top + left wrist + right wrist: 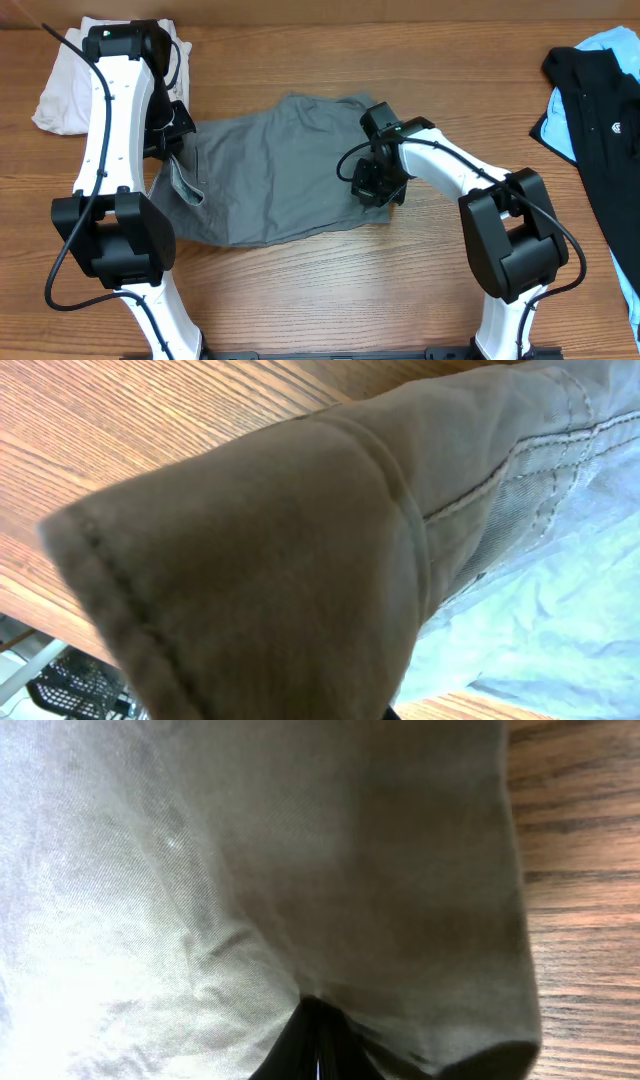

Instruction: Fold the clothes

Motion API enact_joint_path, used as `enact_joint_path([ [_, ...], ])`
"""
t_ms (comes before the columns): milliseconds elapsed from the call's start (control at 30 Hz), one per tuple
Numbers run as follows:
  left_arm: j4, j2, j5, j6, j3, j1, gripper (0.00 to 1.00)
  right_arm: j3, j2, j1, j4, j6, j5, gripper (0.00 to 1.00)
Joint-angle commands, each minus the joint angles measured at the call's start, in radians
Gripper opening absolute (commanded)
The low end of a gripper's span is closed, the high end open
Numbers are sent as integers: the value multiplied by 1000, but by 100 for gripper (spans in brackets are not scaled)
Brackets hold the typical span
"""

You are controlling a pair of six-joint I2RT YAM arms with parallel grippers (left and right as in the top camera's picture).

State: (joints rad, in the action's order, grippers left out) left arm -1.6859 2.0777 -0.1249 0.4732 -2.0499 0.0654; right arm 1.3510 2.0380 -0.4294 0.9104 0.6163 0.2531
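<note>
The grey garment still lies spread. I will carry my left gripper across it, toward the garment's end by my right gripper, and release the garment there.
A grey garment lies spread on the wooden table between my two arms. My left gripper is at its left edge, shut on the grey cloth, whose hemmed corner hangs down over the lens in the left wrist view. My right gripper is at the garment's right edge, shut on a pinch of the grey cloth; the fingers meet under a fold of it. The left fingers themselves are hidden by cloth.
A white garment lies at the back left. A black garment over a light blue one lies at the right edge. Bare wood runs along the front.
</note>
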Motion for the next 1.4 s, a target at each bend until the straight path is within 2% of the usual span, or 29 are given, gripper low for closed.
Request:
enact_joint_path([
  [0, -1, -28, -37, 21, -6, 2, 4, -5, 48, -23, -5, 9, -35, 4],
  [267, -4, -28, 117, -6, -119, -50, 4, -5, 48, -115, -70, 52, -28, 4],
  [467, -4, -28, 145, 0, -188, -149, 4, -5, 48, -161, -101, 77, -27, 4],
  [667, 11, -28, 154, 60, -205, -229, 4, -5, 48, -167, -106, 88, -28, 4],
  [867, 119, -28, 379, 66, -204, -264, 4, -5, 48, -167, -105, 87, -29, 4],
  [1033, 157, -27, 323, 67, -204, -323, 4, -5, 48, -154, -90, 84, -54, 4],
  [1167, 184, -27, 317, 85, -204, -365, 4, -5, 48, -123, -83, -27, 14, 8],
  [1367, 221, -22, 291, 97, -204, -432, 5, -5, 48, -75, -59, -45, -5, 7],
])
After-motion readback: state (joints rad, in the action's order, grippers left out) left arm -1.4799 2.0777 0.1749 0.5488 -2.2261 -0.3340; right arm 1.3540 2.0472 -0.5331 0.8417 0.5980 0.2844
